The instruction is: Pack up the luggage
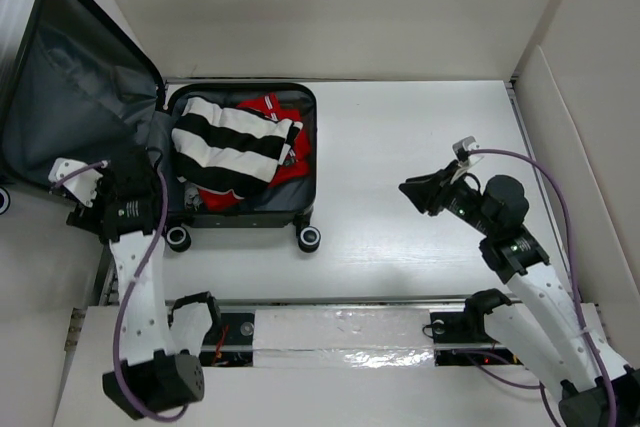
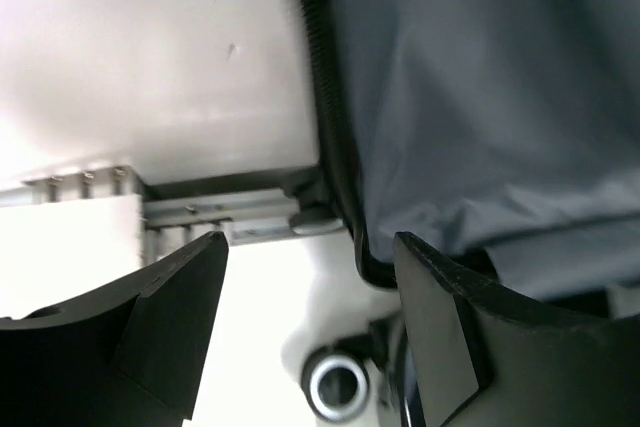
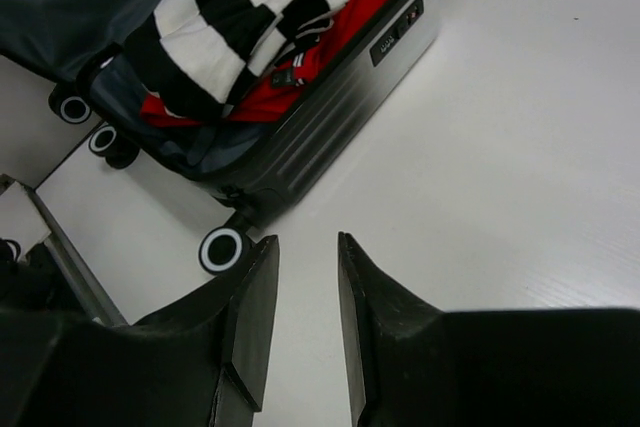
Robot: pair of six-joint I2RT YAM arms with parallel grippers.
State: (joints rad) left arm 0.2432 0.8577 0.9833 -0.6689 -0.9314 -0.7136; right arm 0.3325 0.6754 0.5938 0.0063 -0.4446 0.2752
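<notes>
Next, my left gripper moves outward and to the left in the top view to straddle the luggage lid's black rim, just past the gripper's fingers.
The luggage (image 1: 250, 215) lies open at the table's left, its grey-lined lid (image 1: 60, 77) tipped up to the left. A black-and-white striped garment (image 1: 235, 147) lies in the base on top of a red garment (image 1: 275, 107). My left gripper (image 1: 112, 169) is open at the lid's lower edge. In the left wrist view (image 2: 310, 247) the lid's black rim and grey lining (image 2: 480, 97) sit just past my right finger, with a wheel (image 2: 335, 387) below. My right gripper (image 1: 412, 192) is open and empty above bare table, right of the luggage (image 3: 320, 122).
Two wheels (image 1: 309, 238) stick out of the case's near side. A metal rail with foil tape (image 1: 340, 332) runs along the near edge. White panels wall in the table at the back and right (image 1: 570, 147).
</notes>
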